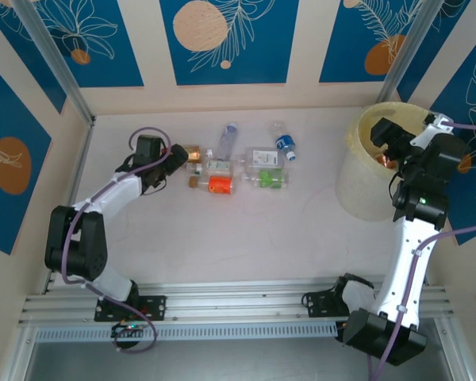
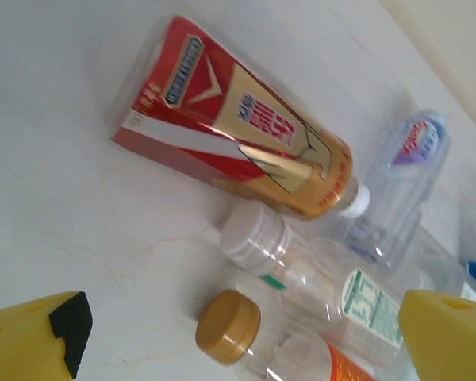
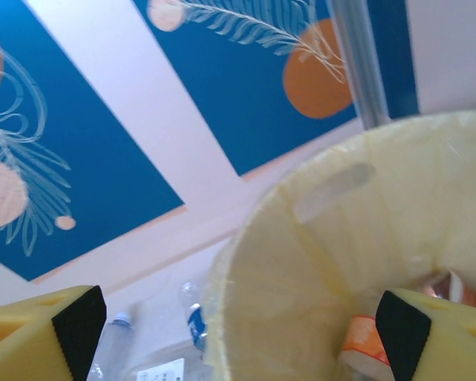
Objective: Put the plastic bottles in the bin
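My left gripper moves down and outward onto the base of the red-and-gold bottle next, because that base is clear of neighbours.
Several plastic bottles lie in a cluster mid-table: a red-and-gold one [image 1: 192, 151] [image 2: 230, 143], an orange-labelled one [image 1: 220, 184], a green-labelled one [image 1: 267, 179] and a blue-labelled one [image 1: 285, 144]. My left gripper [image 1: 174, 159] [image 2: 250, 333] is open at the cluster's left end, its fingers either side of a gold-capped bottle [image 2: 228, 325] and a white-capped bottle [image 2: 254, 234], touching neither. The pale yellow bin [image 1: 357, 190] [image 3: 317, 262] stands at the right. My right gripper [image 1: 385, 139] [image 3: 239, 329] hangs open over it, holding nothing. An orange-labelled bottle [image 3: 365, 341] lies inside the bin.
Blue-patterned walls with metal corner posts [image 1: 59, 67] close in the table at the back and sides. A clear bottle with a pale cap [image 1: 228, 139] lies behind the cluster. The arms' rail [image 1: 238, 305] runs along the near edge.
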{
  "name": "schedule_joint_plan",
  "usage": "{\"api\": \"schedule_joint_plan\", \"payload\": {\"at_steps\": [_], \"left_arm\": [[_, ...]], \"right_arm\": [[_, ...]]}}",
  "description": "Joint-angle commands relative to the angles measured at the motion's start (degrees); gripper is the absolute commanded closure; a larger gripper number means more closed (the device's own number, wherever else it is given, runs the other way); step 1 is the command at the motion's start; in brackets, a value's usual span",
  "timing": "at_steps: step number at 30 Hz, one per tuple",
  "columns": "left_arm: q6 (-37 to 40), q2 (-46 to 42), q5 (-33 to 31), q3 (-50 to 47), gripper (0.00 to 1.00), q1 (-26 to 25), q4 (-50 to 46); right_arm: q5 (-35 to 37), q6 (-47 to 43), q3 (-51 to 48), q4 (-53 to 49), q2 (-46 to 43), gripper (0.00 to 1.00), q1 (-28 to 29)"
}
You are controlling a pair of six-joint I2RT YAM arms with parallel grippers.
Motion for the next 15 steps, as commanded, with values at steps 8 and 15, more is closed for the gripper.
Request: {"api": "schedule_joint_plan", "payload": {"at_steps": [8, 15], "left_arm": [[-26.7, 13.1, -3.0, 13.9, 0.0, 1.1, -7.7], [-36.7, 21.7, -3.5, 20.2, 0.0, 1.4, -6.2]], "right_arm": [[-16.4, -5.1, -4.2, 7.6, -5.7, 0.01, 12.0], [-14.2, -12.2, -6.2, 5.0, -7.6, 0.01, 22.4]]}}
